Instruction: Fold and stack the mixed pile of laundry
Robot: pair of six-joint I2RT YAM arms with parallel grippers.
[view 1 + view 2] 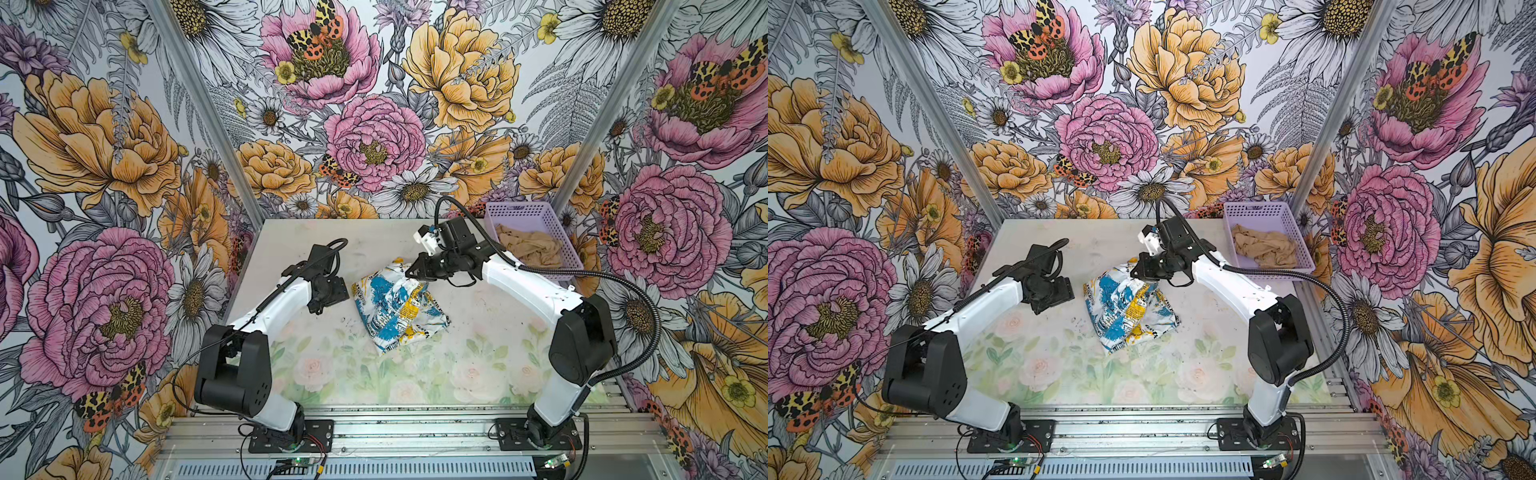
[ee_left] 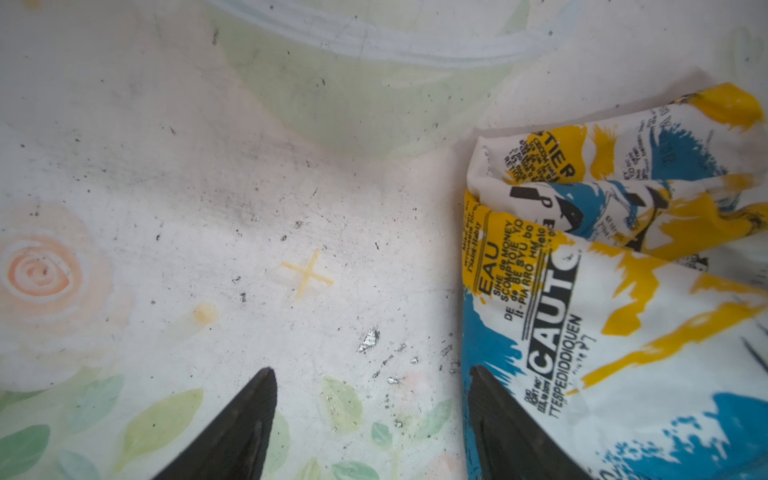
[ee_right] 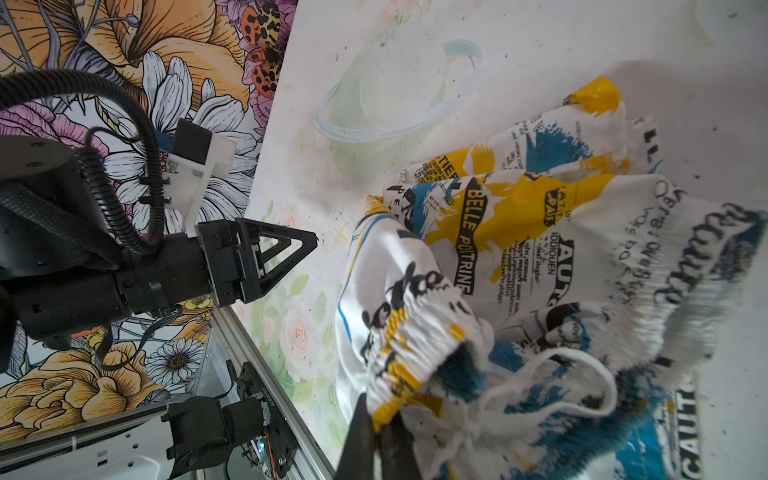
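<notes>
My right gripper draws the fold toward the basket side and down onto the lower waistband layer [image 3: 696, 276] next and releases it, because the upper layer stops short of it.
The white garment with blue and yellow patches and black lettering [image 1: 399, 307] [image 1: 1129, 311] lies crumpled in the middle of the table. My right gripper [image 1: 409, 272] [image 1: 1133, 272] [image 3: 380, 419] is shut on its gathered elastic waistband at the far edge, and a white drawstring hangs beside the pinch. My left gripper [image 1: 318, 309] [image 1: 1040, 309] [image 2: 372, 374] stands open just left of the garment [image 2: 623, 291], one finger at the cloth's edge, with only bare table between the fingers. The tan garment [image 1: 530, 249] [image 1: 1264, 249] lies bunched in the basket.
The lavender perforated basket [image 1: 519, 206] [image 1: 1258, 205] stands at the table's back right corner, behind the right arm. Flowered walls close in the table [image 1: 324, 249] at the back and both sides. An aluminium rail [image 1: 415, 432] with both arm bases runs along the front.
</notes>
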